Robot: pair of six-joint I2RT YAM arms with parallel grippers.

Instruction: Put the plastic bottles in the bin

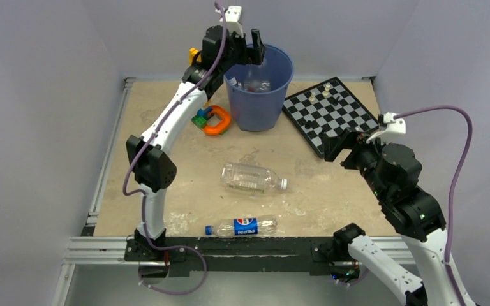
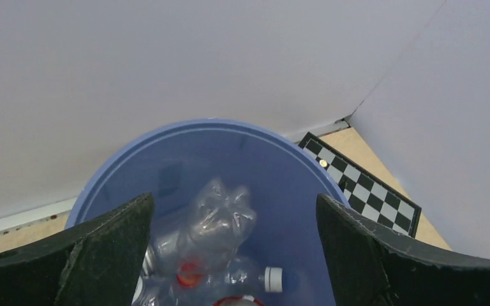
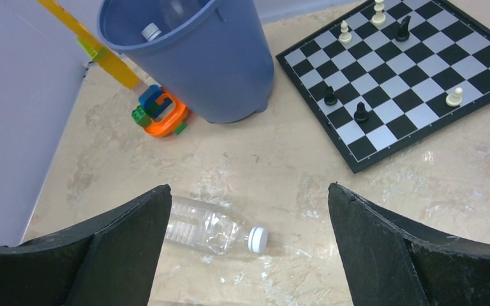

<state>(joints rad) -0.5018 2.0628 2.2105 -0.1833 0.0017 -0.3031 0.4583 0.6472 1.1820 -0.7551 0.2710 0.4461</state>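
The right gripper will next move back, down and to the left in the top view onto the Pepsi bottle's blue label [image 1: 245,226], because the bottle is outside the bin [image 1: 259,89].
The blue bin [image 1: 259,89] stands at the back middle, with several clear bottles [image 2: 220,223] lying inside it. My left gripper [image 1: 256,48] is open and empty above the bin's left rim [image 2: 166,137]. A clear bottle with a white cap [image 1: 252,178] lies on its side mid-table, cap to the right; it also shows in the right wrist view [image 3: 207,229]. A Pepsi bottle with a blue cap [image 1: 242,226] lies near the front edge. My right gripper [image 1: 333,145] is open and empty, raised right of the clear bottle. The bin also shows in the right wrist view [image 3: 210,64].
A black-and-white chessboard [image 1: 328,113] with a few pieces lies right of the bin; it also shows in the right wrist view [image 3: 421,70]. An orange, green and blue toy [image 1: 212,120] lies left of the bin. Grey walls enclose the table.
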